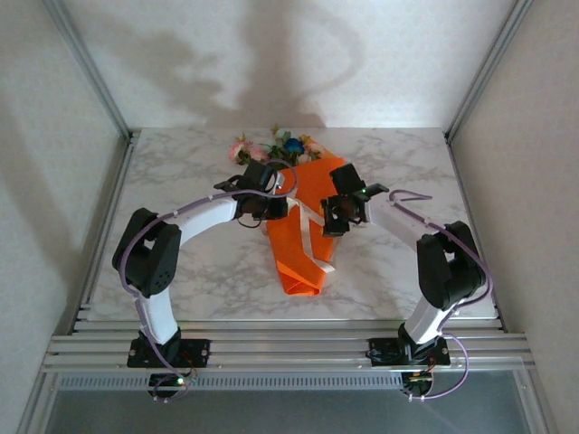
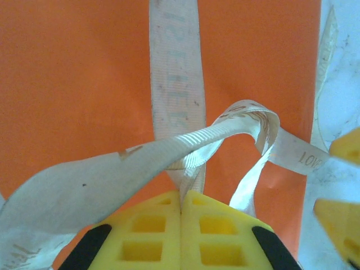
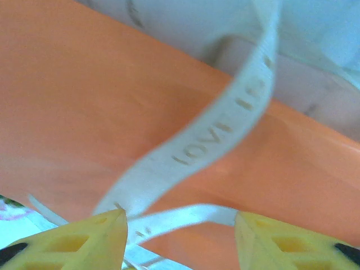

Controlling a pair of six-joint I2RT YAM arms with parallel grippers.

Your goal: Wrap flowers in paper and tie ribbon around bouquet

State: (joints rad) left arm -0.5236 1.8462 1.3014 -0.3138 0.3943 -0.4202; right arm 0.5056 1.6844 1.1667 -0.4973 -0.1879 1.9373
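Observation:
I will pull my left gripper away from the cone, over the free marble beside it, straightening the ribbon's slack loop, then release the piece of ribbon.
The bouquet point(image 1: 297, 253) lies in the middle of the table as an orange paper cone point(image 2: 84, 84), its pink and blue flowers point(image 1: 276, 147) pointing to the far side. The cream ribbon point(image 1: 312, 237) crosses the cone's waist. My left gripper point(image 2: 183, 198) is shut on a strand of the ribbon point(image 2: 174, 84), which loops up in front of it. At the cone's right side, my right gripper point(image 3: 180, 228) stands open over the paper point(image 3: 84, 112). A printed ribbon point(image 3: 214, 140) strand runs between its yellow fingertips point(image 3: 107, 239). In the top view the left gripper point(image 1: 282, 208) and right gripper point(image 1: 333, 221) flank the waist.
The marble table point(image 1: 181, 181) has free room left and right of the bouquet. White walls and metal posts point(image 1: 90, 68) close in three sides. An aluminium rail frame point(image 1: 289, 348) runs along the near edge by the arm bases.

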